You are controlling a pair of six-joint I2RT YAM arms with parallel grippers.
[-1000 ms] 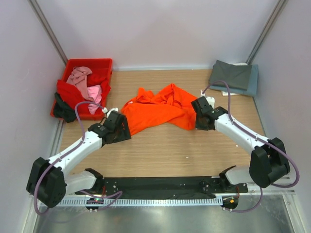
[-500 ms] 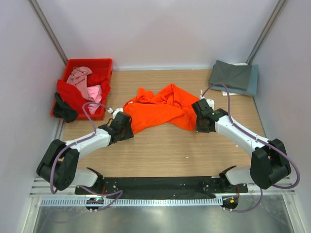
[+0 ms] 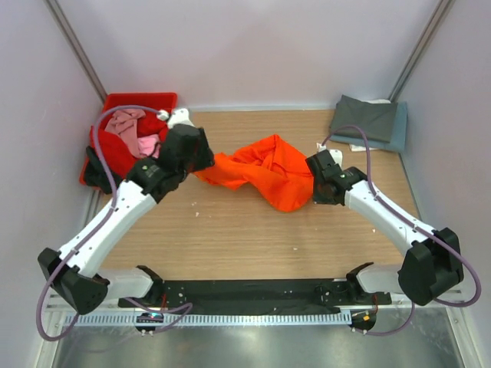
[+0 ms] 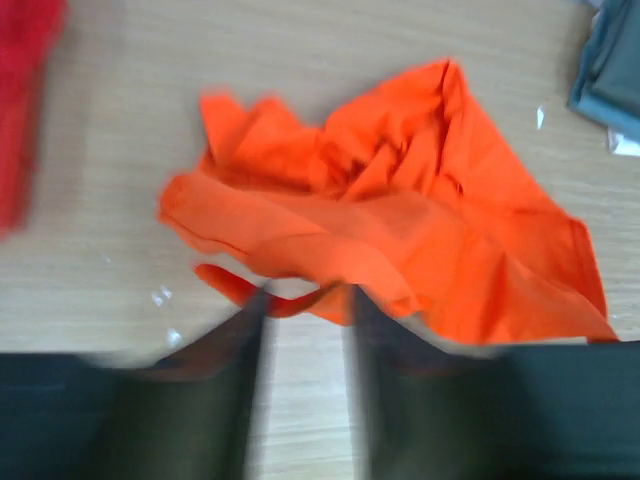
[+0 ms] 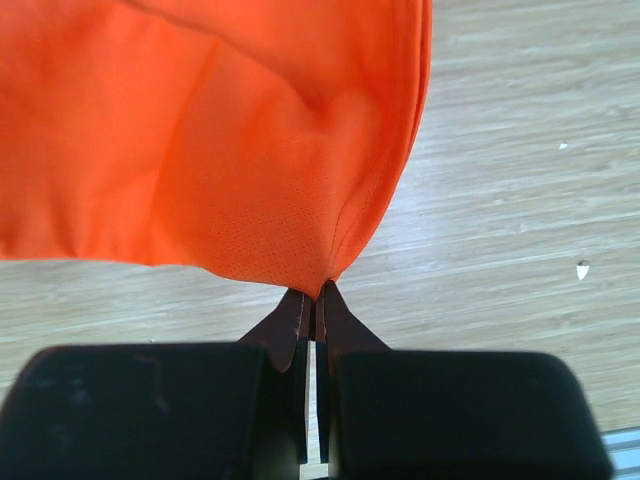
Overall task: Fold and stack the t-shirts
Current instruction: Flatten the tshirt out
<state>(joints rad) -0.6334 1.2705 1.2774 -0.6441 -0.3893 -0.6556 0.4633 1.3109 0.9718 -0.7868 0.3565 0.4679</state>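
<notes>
The right gripper raises the crumpled cloth next to open it, swings it outward and releases it while still well above the table, since bare wood (image 3: 319,133) beside the slate blue shirt lies outward.
The bright orange t-shirt (image 3: 265,169) lies crumpled mid-table, and shows in the left wrist view (image 4: 420,230) and the right wrist view (image 5: 200,150). My right gripper (image 3: 316,190) is shut on its right edge, the cloth pinched at the fingertips (image 5: 318,295). My left gripper (image 3: 201,161) is raised at the shirt's left end. Its blurred fingers stand apart (image 4: 305,295), with a strip of hem across the tips and table showing between them. A folded dark grey shirt (image 3: 367,116) lies on a slate blue one (image 3: 395,138) at the far right. Pink (image 3: 126,123) and red (image 3: 115,149) shirts fill the crate.
The red plastic crate (image 3: 138,100) stands at the far left corner, with a dark cloth (image 3: 96,172) hanging over its near side. Walls close in the table on the left, back and right. Small white specks dot the wood.
My left arm has lifted and swung back towards the crate. The orange shirt's left side has bunched and shifted with it. My right gripper stays shut on the shirt, nearly in place.
</notes>
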